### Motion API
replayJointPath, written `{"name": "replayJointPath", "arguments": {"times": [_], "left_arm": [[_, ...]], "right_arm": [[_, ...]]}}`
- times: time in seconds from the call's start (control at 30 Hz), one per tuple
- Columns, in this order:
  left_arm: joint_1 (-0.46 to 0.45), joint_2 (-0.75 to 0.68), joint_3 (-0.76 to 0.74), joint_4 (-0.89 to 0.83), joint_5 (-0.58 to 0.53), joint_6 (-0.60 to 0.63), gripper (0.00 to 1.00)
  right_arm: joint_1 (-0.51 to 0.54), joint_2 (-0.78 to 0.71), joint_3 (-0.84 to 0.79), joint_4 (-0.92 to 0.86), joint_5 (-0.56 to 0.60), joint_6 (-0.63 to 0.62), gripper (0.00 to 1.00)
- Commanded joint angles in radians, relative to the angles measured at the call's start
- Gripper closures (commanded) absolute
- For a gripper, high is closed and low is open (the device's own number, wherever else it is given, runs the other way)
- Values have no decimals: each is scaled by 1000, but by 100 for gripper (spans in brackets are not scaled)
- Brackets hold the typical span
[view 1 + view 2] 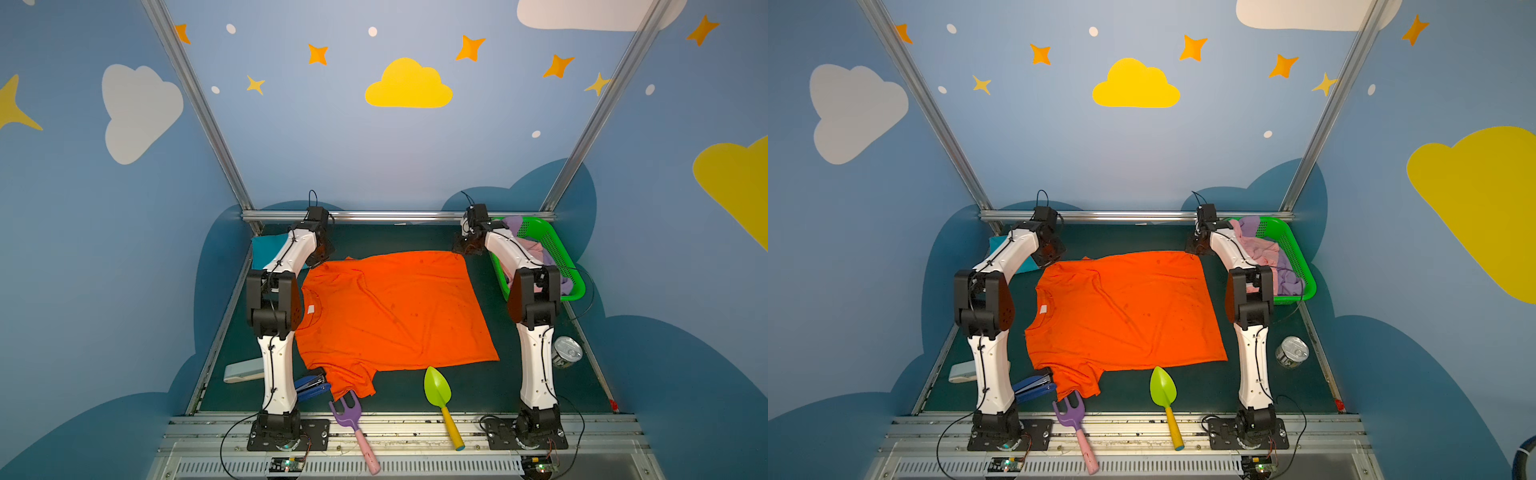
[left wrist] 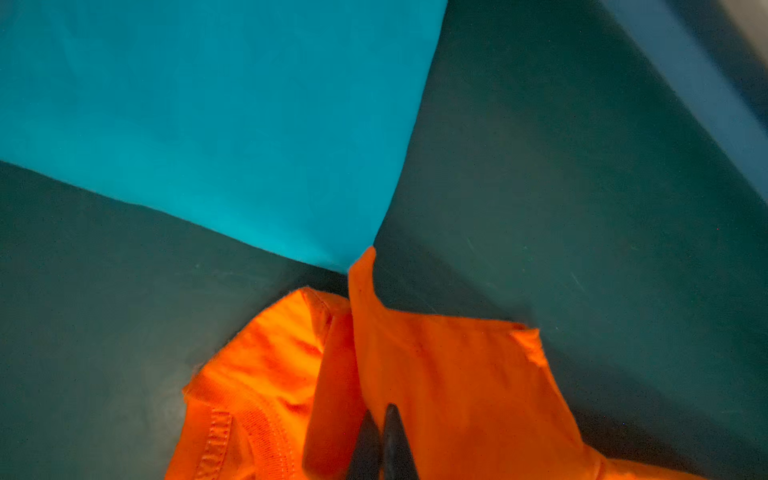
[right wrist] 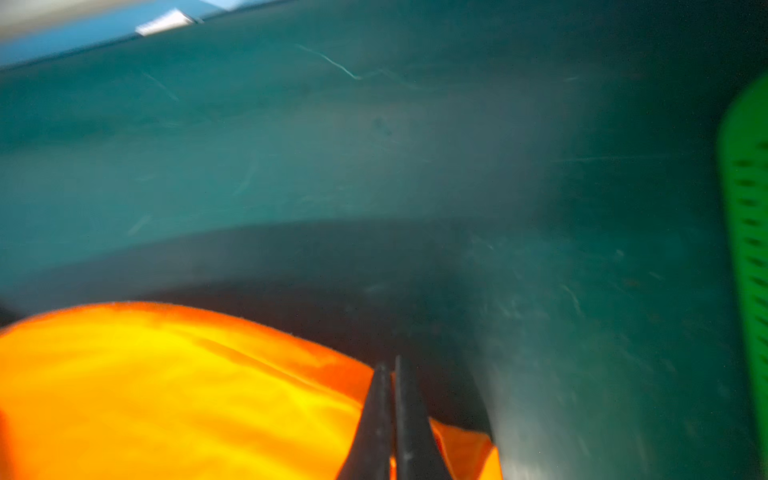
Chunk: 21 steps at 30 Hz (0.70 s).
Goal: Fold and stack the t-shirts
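Observation:
The far side of the t-shirt lies unfolded, so I need to move my left gripper back and down and let go of the t-shirt beside the white neck label (image 1: pixel 311 308), which is back of the gripper.
A bright orange t-shirt (image 1: pixel 390 311) (image 1: pixel 1125 316) lies spread flat on the dark green table, its white neck label (image 1: pixel 311 308) on the left. My left gripper (image 1: pixel 318 259) (image 2: pixel 380 411) is shut on the orange cloth (image 2: pixel 457 395) at the far left corner, by a sleeve. At the far right corner my right gripper (image 1: pixel 463 249) (image 3: pixel 390 365) is shut on the hem (image 3: pixel 166 395). A folded teal blue t-shirt (image 1: pixel 268 249) (image 2: pixel 208 104) lies just beyond the left gripper. Pale pink (image 1: pixel 1260 251) and lilac (image 1: pixel 1287 282) t-shirts lie bunched in the basket.
The green basket (image 1: pixel 552 245) (image 3: pixel 748 208) stands at the far right, close to the right gripper. Along the front lie a blue stapler (image 1: pixel 311 386), a purple toy fork (image 1: pixel 345 411) and a green trowel (image 1: pixel 438 388). A tin can (image 1: pixel 567 352) stands at the right.

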Motion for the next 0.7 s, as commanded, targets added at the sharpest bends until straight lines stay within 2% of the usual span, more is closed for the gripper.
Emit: {"name": "replayJointPath", "arguments": {"times": [0.0,0.17,0.4,0.67], "left_arm": [[2,-61,-96,57,-29,-17,96],[0,-107,-194,80,-27,-28,96],[-4,-179,-307,90,-30,-43,96],[-50,-287,-446,88,-41,-70,96]], "right_arm": [[-11,-31,-20,-76,28,54,100],[-13,-47,-69,-125,18,67,100],[-17,-102,-187,-118,64,102,100],[-17,-150,-251,-108,77,113,100]]}}
